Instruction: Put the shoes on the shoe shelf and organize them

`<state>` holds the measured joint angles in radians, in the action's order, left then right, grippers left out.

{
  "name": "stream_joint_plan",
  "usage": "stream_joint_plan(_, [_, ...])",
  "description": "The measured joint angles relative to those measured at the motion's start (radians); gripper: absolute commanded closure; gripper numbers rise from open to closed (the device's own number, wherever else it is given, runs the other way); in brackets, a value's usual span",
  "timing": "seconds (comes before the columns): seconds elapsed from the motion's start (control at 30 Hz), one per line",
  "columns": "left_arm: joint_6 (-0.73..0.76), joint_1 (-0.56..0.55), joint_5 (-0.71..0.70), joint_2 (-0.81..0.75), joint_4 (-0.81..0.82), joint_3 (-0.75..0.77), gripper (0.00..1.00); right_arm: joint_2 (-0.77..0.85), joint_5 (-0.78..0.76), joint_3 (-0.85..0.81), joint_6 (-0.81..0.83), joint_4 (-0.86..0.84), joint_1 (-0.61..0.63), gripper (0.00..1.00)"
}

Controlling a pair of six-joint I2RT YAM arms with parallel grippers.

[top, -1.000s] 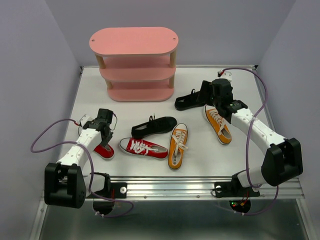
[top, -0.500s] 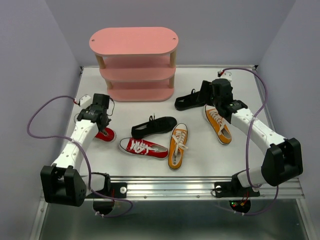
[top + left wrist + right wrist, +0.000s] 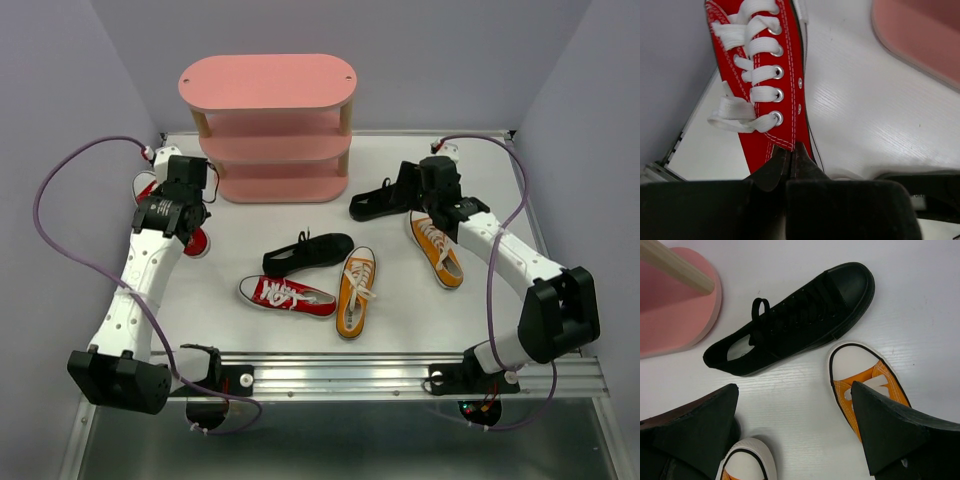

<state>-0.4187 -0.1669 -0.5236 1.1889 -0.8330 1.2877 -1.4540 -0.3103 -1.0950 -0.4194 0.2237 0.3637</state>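
My left gripper needs to carry the shoe outward and right in the top view, and release it on the shoe shelf's bare middle level.
My left gripper (image 3: 178, 200) is shut on the side edge of a red shoe (image 3: 765, 75) with white laces, held just left of the pink shoe shelf (image 3: 268, 82); the shoe's end (image 3: 197, 243) pokes out below the gripper. The shelf's bottom board (image 3: 925, 35) shows beside it. My right gripper (image 3: 794, 390) stands open over bare table, with a black shoe (image 3: 800, 315) just beyond it and an orange shoe (image 3: 865, 375) at its right finger. A second black shoe (image 3: 307, 253), red shoe (image 3: 287, 296) and orange shoe (image 3: 355, 291) lie mid-table.
All three shelf tiers hold nothing. The shelf stands at the back, left of centre. Grey walls close in both sides, and the left one is close to the held shoe. A wooden shelf post (image 3: 677, 267) shows near the right gripper.
The left arm has carried the red shoe from the near-left of the table back toward the shelf's left end. The right arm has barely moved.
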Motion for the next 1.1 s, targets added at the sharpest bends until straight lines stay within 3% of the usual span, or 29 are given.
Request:
stream_joint_plan(0.4, [0.272, -0.066, 0.183, 0.022, 0.031, 0.141, 1.00, 0.000, 0.002, -0.011, -0.003, 0.001, 0.000, 0.00])
stream_joint_plan(0.77, [0.332, -0.206, 0.233, 0.191, 0.027, 0.267, 1.00, 0.000, 0.003, -0.019, -0.007, 0.001, 0.000, 0.00])
stream_joint_plan(1.1, [0.378, -0.217, 0.196, 0.325, 0.078, 0.400, 1.00, 0.003, 0.003, -0.019, -0.007, 0.009, 0.000, 0.00])
